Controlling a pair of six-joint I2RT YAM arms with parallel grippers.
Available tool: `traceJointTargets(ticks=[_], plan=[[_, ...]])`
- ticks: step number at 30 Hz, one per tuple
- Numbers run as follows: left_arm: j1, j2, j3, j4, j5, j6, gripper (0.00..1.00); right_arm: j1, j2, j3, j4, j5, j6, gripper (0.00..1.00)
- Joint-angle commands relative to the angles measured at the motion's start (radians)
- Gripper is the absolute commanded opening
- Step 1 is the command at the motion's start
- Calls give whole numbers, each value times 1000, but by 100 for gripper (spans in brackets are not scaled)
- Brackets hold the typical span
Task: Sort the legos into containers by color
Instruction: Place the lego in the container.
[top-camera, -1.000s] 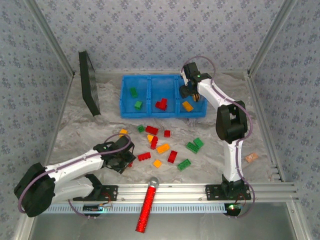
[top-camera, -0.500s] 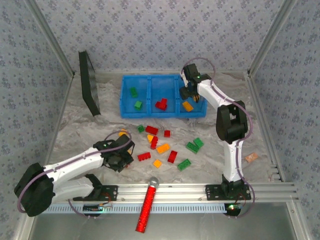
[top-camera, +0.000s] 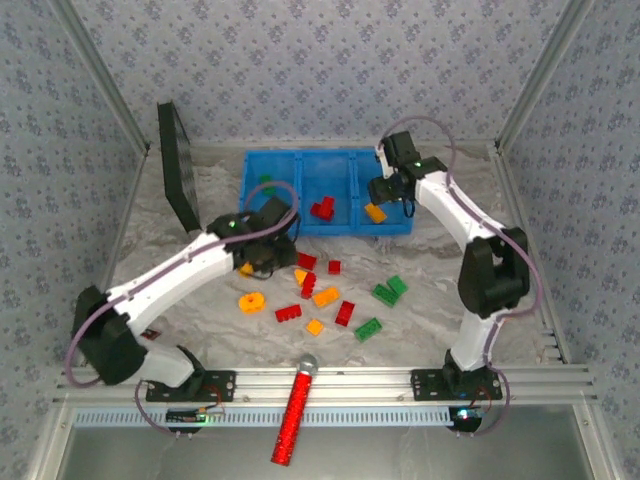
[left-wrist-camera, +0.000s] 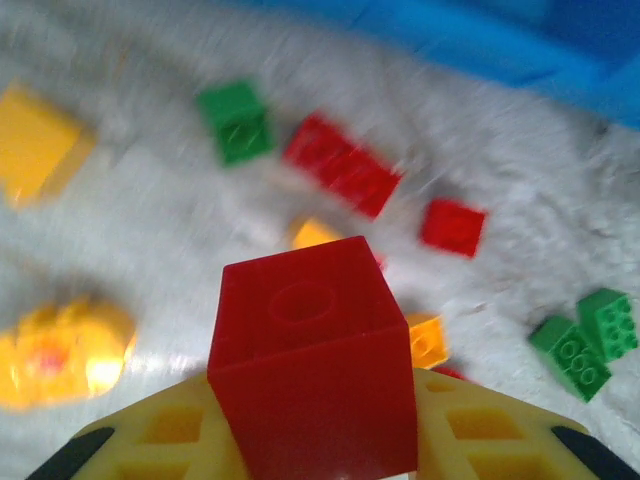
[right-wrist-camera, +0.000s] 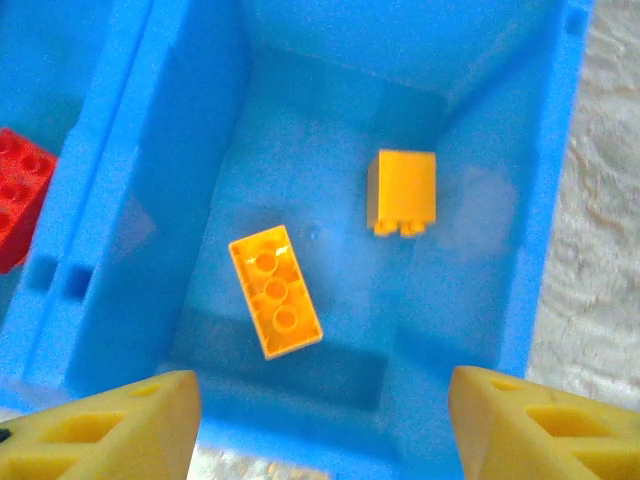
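Red bricks already lie in the tray's middle section, so my left gripper will go outward over it, lower beside them and release the red brick.
My left gripper hangs just in front of the blue tray, shut on a red brick held between its yellow fingers. My right gripper stands open over the tray's right compartment; two orange bricks lie in it. The middle compartment holds red bricks. The left arm partly hides the left compartment. Loose on the table lie a yellow ring piece, red bricks, orange bricks and green bricks.
A flat black panel leans at the back left beside the tray. The red glittery cylinder lies across the front rail. Patterned walls close in the crumpled white table surface.
The left arm has swung from the front left up toward the tray with the red brick, uncovering the yellow ring piece. The right arm's elbow has shifted right; its gripper stays over the right compartment.
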Motion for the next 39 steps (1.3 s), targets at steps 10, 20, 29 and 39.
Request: traceJointTargets(ticks=[10,20,29,39], plan=[[74,555,603,61,19,381,29,53,-389,-497,-29,-197,400,67],[123,888,941,-23,111,400,29,260,-562,-715,-75,-209,828,72],[128,900,932,-14,128,410,34,383,-635,-832,-79,-225,1031,74],[131,873,930,19,104,432,52,479,-721,-937,-67,-273,1236,80]])
